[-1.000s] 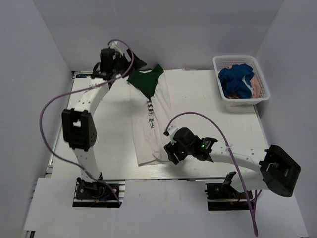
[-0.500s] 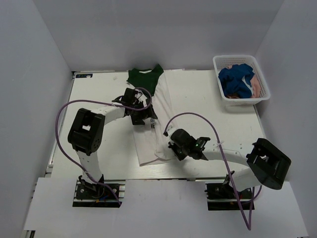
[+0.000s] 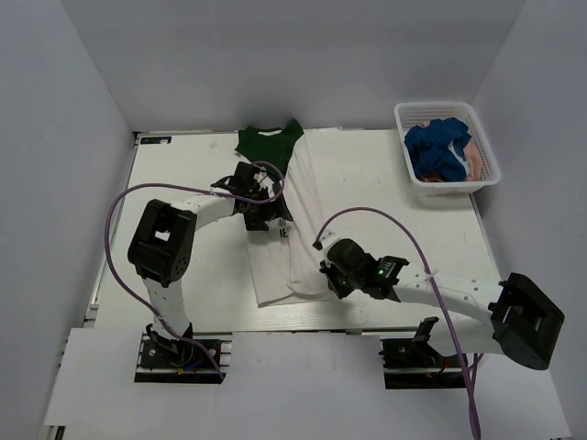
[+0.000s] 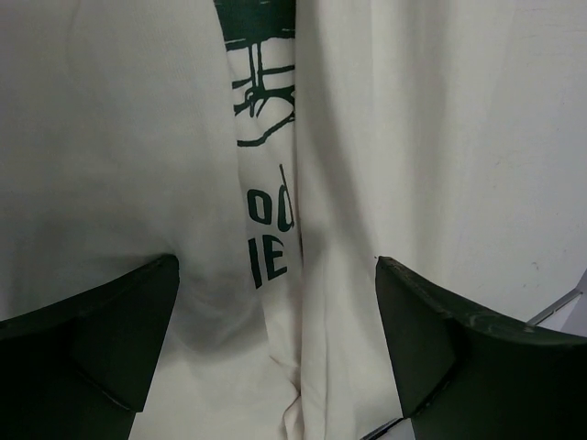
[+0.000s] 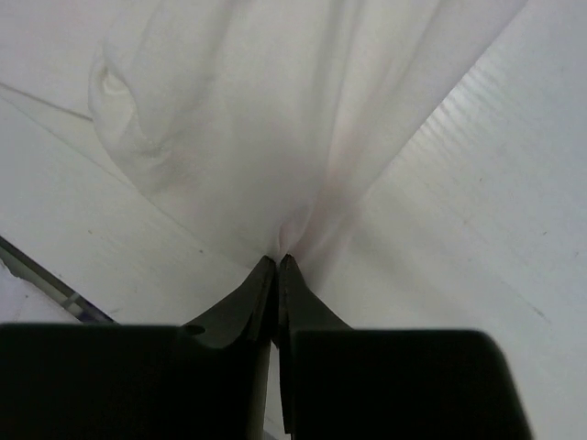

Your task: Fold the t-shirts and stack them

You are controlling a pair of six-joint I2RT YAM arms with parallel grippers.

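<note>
My left gripper is in front of and above the t-shirt hem's loose corner [image 3: 261,301]. I will move its fingers back and down to that corner next, as the hem's other corner is held.
A cream t-shirt [image 3: 295,234] with dark green top and print lies lengthwise on the table, both sides folded in toward the middle. My right gripper [image 3: 328,275] is shut on its lower right hem; the right wrist view shows the cloth [image 5: 275,137] pinched at the gripper [image 5: 277,261] tips and pulled into a ridge. My left gripper [image 3: 263,213] hovers open over the shirt's middle, its fingers [image 4: 110,330] either side of the printed letters [image 4: 266,257]. A blue t-shirt [image 3: 437,148] and a pink t-shirt [image 3: 475,163] lie in the basket.
The white mesh basket [image 3: 413,115] stands at the back right corner of the white table [image 3: 385,192]. The table's near edge runs just below the shirt's hem. Purple cables loop over both arms.
My left arm swung from the back of the table down over the shirt's middle. My right gripper closed on the lower right hem and shifted slightly right, drawing the cloth.
</note>
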